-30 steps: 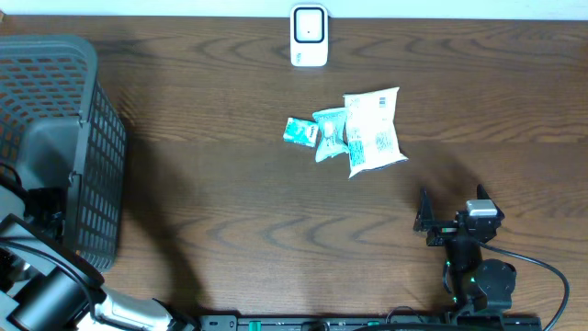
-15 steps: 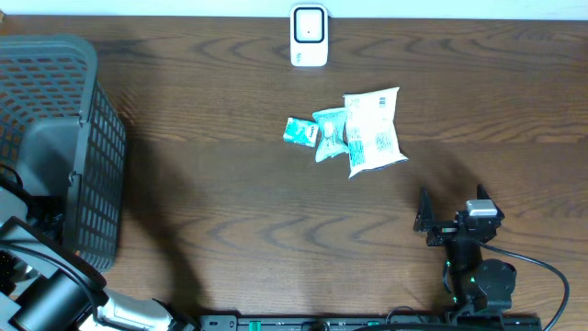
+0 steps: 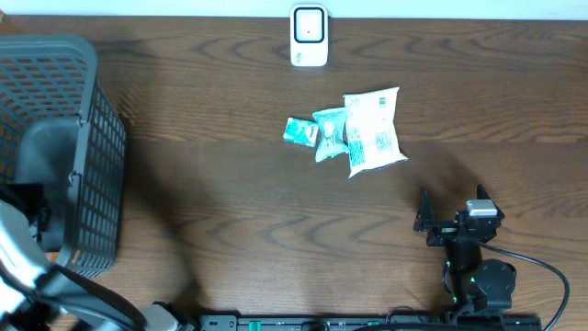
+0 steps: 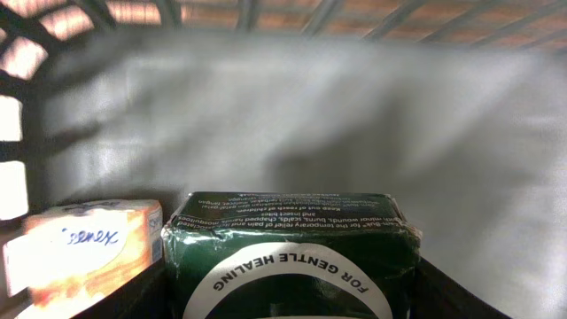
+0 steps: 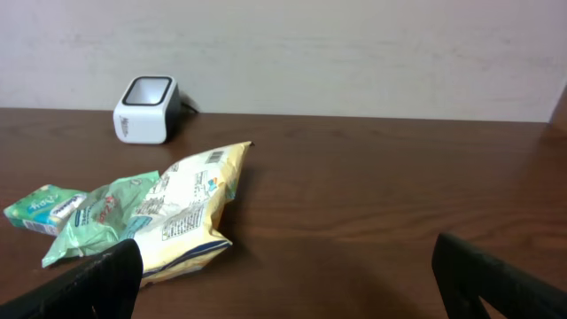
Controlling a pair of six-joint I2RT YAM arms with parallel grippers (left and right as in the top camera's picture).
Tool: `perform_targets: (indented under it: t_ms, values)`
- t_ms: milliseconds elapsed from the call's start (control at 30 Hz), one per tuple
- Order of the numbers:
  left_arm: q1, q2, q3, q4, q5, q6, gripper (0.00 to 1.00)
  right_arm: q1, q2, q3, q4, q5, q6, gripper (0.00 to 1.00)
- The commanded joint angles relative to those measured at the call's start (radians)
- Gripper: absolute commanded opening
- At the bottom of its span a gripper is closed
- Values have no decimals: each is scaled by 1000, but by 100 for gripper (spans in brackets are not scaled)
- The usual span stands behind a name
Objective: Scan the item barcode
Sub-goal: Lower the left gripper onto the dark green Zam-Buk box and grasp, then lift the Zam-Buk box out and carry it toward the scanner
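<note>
I will next lift the box [image 4: 292, 244] in my left gripper over the basket's side toward the scanner, then lower and release it on the bare tabletop beside the teal packet.
In the left wrist view a dark green box [image 4: 292, 244] with a white band reading "FOR GENTLE HEALING" fills the gap between my left gripper's [image 4: 288, 297] fingers. The fingers press its two sides, so the gripper is shut on it inside the grey basket [image 3: 64, 83]. An orange and white tissue pack [image 4: 84, 248] lies just left of the box. The white barcode scanner [image 3: 309, 35] stands at the table's far edge. My right gripper [image 3: 450, 200] rests open and empty near the front right.
A white and yellow snack bag [image 3: 372, 131], a pale green pouch [image 3: 329, 133] and a small teal packet [image 3: 299, 131] lie together mid-table, between the scanner and the right gripper. The basket's mesh wall [image 4: 310, 115] rises close behind the box.
My left arm has shifted at the basket's near corner, and its jaws have come in against the green box. The right arm and the table items have not moved.
</note>
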Motion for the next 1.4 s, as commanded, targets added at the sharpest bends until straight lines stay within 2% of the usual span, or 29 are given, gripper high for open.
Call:
perform_targets:
  t_ms: [0, 133, 333, 500, 700, 900, 933, 1100, 1233, 1367]
  values:
    - [-2, -116, 26, 21, -2, 6, 48, 8, -5, -2, -4, -2, 17, 99]
    - [-2, -262, 26, 76, 42, 6, 48, 8, -5, -2, -4, -2, 17, 99]
    - [-2, -495, 26, 225, 234, -7, 48, 8, -5, -2, -4, -2, 17, 99]
    - [-2, -620, 26, 315, 406, -120, 49, 8, -5, -2, -4, -2, 17, 99]
    - [-35, -644, 26, 341, 579, -280, 49, 8, -5, -2, -4, -2, 17, 99]
    - [-215, -584, 26, 397, 600, -331, 49, 8, -5, -2, -4, -2, 17, 99]
    - [-293, -553, 26, 455, 600, -322, 49, 8, -5, -2, -4, -2, 17, 99]
    - [-524, -438, 26, 615, 588, -251, 49, 8, -5, -2, -4, -2, 17, 99]
    - [-689, -328, 26, 636, 520, -232, 49, 8, -5, -2, -4, -2, 17, 99]
    - [-841, -202, 26, 636, 438, -127, 49, 8, -5, -2, -4, -2, 17, 99]
